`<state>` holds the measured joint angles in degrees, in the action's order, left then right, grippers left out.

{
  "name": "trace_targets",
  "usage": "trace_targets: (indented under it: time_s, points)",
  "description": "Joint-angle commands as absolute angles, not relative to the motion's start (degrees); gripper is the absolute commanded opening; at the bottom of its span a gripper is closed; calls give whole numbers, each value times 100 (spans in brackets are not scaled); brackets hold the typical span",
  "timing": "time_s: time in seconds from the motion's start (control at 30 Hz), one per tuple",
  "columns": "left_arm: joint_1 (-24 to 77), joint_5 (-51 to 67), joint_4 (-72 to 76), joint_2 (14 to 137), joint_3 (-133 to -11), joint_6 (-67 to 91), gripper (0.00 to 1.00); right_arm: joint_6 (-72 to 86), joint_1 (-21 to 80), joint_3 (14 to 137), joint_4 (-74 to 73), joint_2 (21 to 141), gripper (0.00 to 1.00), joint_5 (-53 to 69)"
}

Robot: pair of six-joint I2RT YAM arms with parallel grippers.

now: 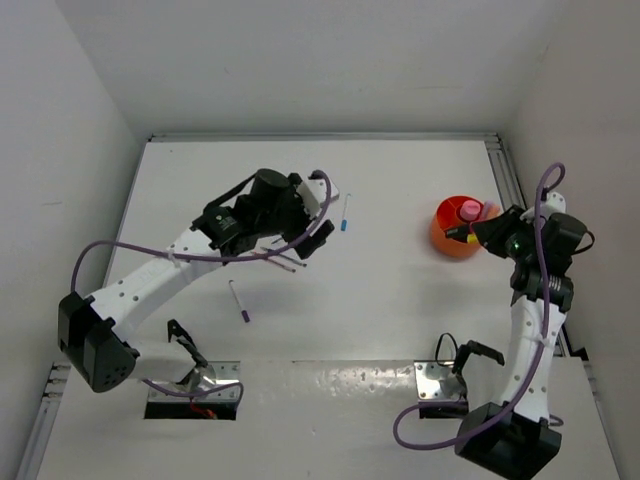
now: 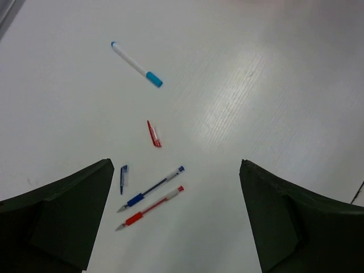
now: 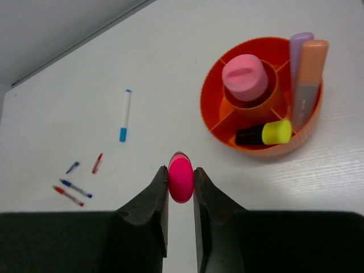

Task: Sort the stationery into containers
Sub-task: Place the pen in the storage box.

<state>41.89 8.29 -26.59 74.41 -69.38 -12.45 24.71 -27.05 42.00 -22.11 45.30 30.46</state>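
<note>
The yellow-capped marker's compartment [image 1: 469, 240] [image 3: 253, 135] is below my right gripper and to its right in the wrist view. My right gripper should go down that way next and let go of the pink marker beside the yellow-capped marker.
My right gripper [image 3: 181, 185] is shut on a pink marker [image 3: 181, 177], held end-on at the right edge of the round orange bowl [image 3: 284, 149]. The bowl holds a pink-capped bottle [image 3: 245, 77], a lilac marker [image 3: 300, 57], an orange-grey marker [image 3: 310, 79] and a yellow-capped marker [image 3: 264, 133]. My left gripper [image 2: 176, 222] is open and empty above a blue pen [image 2: 152, 193] and a red pen [image 2: 149, 215]. A loose blue cap [image 2: 123, 178], a red cap [image 2: 154, 134] and a white marker with a blue cap [image 2: 136, 64] lie beyond them.
In the top view the bowl [image 1: 445, 240] [image 1: 462, 236] sits at the right, near the table's rail, with my right gripper at its edge. My left gripper [image 1: 320, 238] is mid-table. A purple pen [image 1: 240, 302] lies alone nearer the left arm's base.
</note>
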Motion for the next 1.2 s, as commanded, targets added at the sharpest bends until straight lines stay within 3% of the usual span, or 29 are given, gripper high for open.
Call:
trace_targets:
  time_s: [0.0,0.43,1.17]
  points:
    - [3834,1485,-2154,7339,-7014,-61,100,2505,-2847,4105,-1547,4605,0,2602]
    - [3147,2057,-1890,7330,-6706,334,100,2699,-3208,4420,-1213,6081,0,2786]
    - [2681,2461,-1626,7515,-6504,597,100,2295,-3032,4473,-527,7075,0,2566]
